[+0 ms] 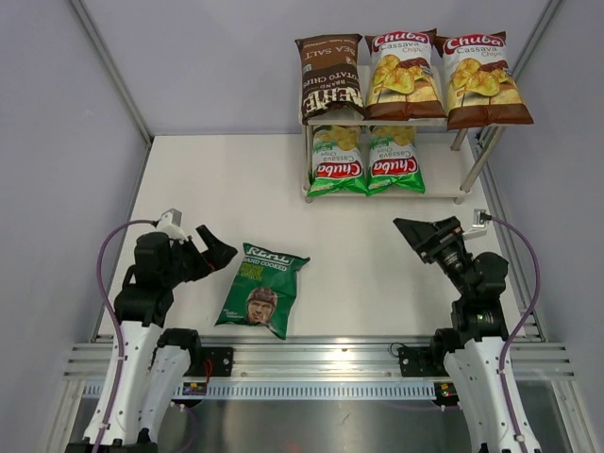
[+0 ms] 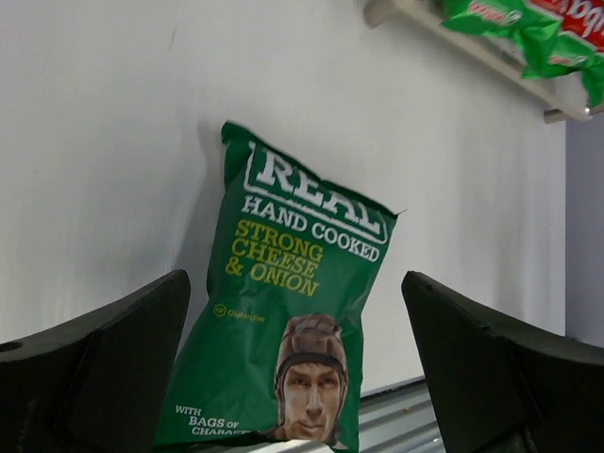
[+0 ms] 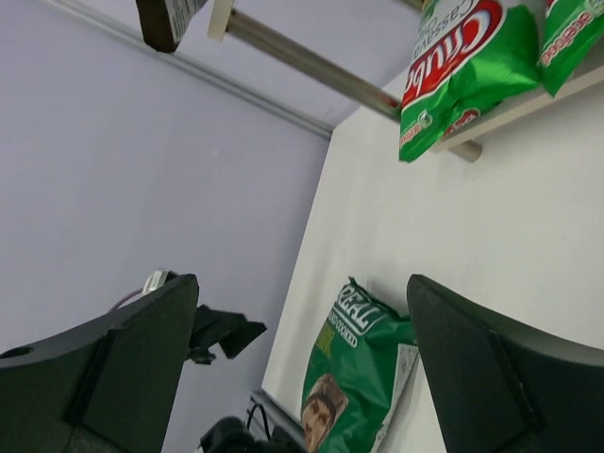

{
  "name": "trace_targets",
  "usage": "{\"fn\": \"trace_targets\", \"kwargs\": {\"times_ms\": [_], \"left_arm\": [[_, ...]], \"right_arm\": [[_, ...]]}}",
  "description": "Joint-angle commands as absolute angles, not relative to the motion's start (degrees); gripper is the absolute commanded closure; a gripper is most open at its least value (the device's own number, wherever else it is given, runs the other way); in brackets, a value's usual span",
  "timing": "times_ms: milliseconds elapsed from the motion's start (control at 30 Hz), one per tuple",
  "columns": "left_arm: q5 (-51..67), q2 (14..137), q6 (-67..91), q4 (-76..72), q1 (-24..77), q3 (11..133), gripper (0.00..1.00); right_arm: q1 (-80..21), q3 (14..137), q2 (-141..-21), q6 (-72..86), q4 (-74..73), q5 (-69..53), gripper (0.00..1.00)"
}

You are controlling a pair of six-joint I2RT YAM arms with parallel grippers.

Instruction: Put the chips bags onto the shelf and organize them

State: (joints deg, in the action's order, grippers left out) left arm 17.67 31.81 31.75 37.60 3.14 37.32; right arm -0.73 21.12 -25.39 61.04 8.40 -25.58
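Observation:
The REAL bag's uncovered long edge [image 1: 237, 285] [image 2: 209, 304] lies below the left gripper and to its right in the top view, so the robot needs to lower the gripper's fingers there to pinch it.
A dark green REAL chips bag [image 1: 262, 291] [image 2: 293, 311] [image 3: 357, 377] lies flat on the white table, near the front left. My left gripper [image 1: 219, 247] [image 2: 294, 283] hovers open just left of it, apart from it, jaws pointing at the bag. The shelf [image 1: 444, 184] [image 2: 472, 47] [image 3: 528, 109] stands at the back right. Its top board carries a brown Kettle bag [image 1: 330, 77] and two brown-and-white Chuba bags [image 1: 404, 74] [image 1: 483, 80]. Two green Chuba bags [image 1: 337, 160] [image 1: 394, 159] fill the left and middle of the lower board. My right gripper [image 1: 415, 234] [image 3: 302, 283] is open, holding nothing, in front of the shelf.
The white table [image 1: 236, 189] is walled by grey panels on the left, back and right. An aluminium rail [image 1: 311, 359] runs along the near edge between the arm bases. The shelf's right legs [image 1: 477, 160] slant toward the right wall.

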Motion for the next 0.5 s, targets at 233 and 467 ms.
{"fn": "trace_targets", "kwargs": {"times_ms": [233,467], "left_arm": [[16.7,35.8,39.3,33.0,6.2,28.5,0.01],[15.8,37.8,42.6,24.9,11.6,20.1,0.03]], "right_arm": [[-0.5,24.7,-19.3,58.6,-1.6,-46.1,0.01],[-0.5,23.8,-18.3,60.5,1.8,-48.4,0.0]]}}
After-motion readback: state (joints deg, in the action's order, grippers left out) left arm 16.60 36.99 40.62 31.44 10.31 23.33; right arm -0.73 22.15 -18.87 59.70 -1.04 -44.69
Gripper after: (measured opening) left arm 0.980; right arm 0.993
